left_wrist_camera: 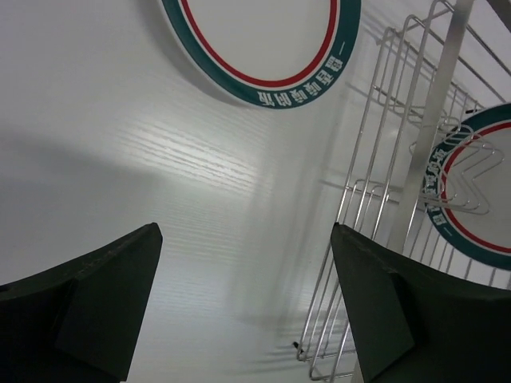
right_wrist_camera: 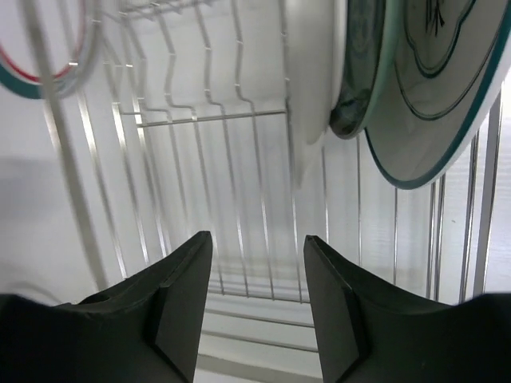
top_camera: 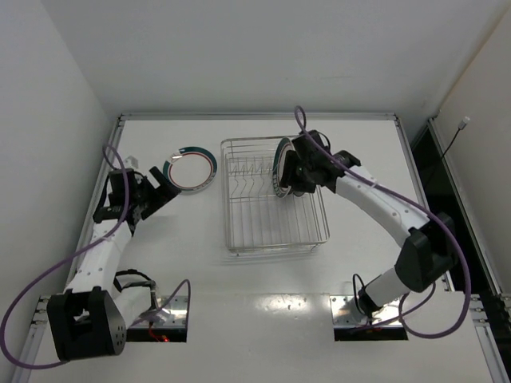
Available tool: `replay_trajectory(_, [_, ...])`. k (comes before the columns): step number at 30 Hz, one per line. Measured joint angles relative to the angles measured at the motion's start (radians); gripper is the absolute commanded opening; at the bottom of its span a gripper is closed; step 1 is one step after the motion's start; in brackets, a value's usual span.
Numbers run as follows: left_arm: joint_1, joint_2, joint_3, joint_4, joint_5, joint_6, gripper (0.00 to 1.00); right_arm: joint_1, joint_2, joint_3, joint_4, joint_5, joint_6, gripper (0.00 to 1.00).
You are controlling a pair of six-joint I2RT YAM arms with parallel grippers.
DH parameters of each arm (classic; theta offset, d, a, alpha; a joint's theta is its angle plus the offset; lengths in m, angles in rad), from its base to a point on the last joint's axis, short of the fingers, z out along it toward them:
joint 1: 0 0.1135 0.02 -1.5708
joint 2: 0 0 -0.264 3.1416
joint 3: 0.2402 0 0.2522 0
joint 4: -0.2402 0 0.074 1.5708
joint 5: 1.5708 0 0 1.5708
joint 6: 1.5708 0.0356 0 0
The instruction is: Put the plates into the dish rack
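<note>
Next, my left gripper will drop low beside the white plate and tilt flatter, then move outward onto the plate's near rim (top_camera: 170,180) (left_wrist_camera: 199,60) opposite the rack.
A white plate with a teal rim and red ring (top_camera: 190,170) lies flat on the table left of the dish rack (top_camera: 239,239); it also shows in the left wrist view (left_wrist_camera: 263,48). My left gripper (top_camera: 164,190) is open and empty just short of it, its jaws wide apart (left_wrist_camera: 243,231). Three plates stand on edge in the rack's far right part (top_camera: 281,166): a pale ringed plate (right_wrist_camera: 447,88), a smaller patterned teal plate (right_wrist_camera: 363,64), and a teal-and-red-rimmed plate (left_wrist_camera: 479,191). My right gripper (top_camera: 291,171) is open and empty beside them, over the rack floor (right_wrist_camera: 257,238).
The silver wire rack (left_wrist_camera: 375,159) stands mid-table with upright prongs (right_wrist_camera: 200,80) free in its left part. Table walls and edges run along the back and both sides. Purple cables hang from both arms.
</note>
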Motion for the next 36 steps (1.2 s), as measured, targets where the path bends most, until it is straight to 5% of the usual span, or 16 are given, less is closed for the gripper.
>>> replay_trajectory(7, [0.003, 0.212, -0.076, 0.200, 0.060, -0.187, 0.84, 0.006, -0.110, 0.024, 0.055, -0.024, -0.038, 0.48])
replay_trajectory(11, [0.008, 0.301, -0.092, 0.292, 0.059, -0.262, 0.71, 0.020, -0.123, 0.025, 0.101, -0.044, -0.056, 0.48])
replay_trajectory(26, [0.018, 0.652, 0.055, 0.478, -0.013, -0.321, 0.48, 0.024, -0.130, 0.016, 0.141, -0.074, -0.087, 0.48])
replay_trajectory(30, [0.018, 0.716, 0.126, 0.478, -0.025, -0.315, 0.29, 0.024, -0.140, 0.016, 0.151, -0.074, -0.090, 0.48])
replay_trajectory(32, [0.018, 0.752, 0.167, 0.469, -0.030, -0.312, 0.03, 0.022, -0.142, 0.016, 0.156, -0.074, -0.090, 0.48])
replay_trajectory(36, [0.019, 0.781, 0.232, 0.449, -0.016, -0.295, 0.00, 0.016, -0.142, 0.016, 0.158, -0.074, -0.090, 0.48])
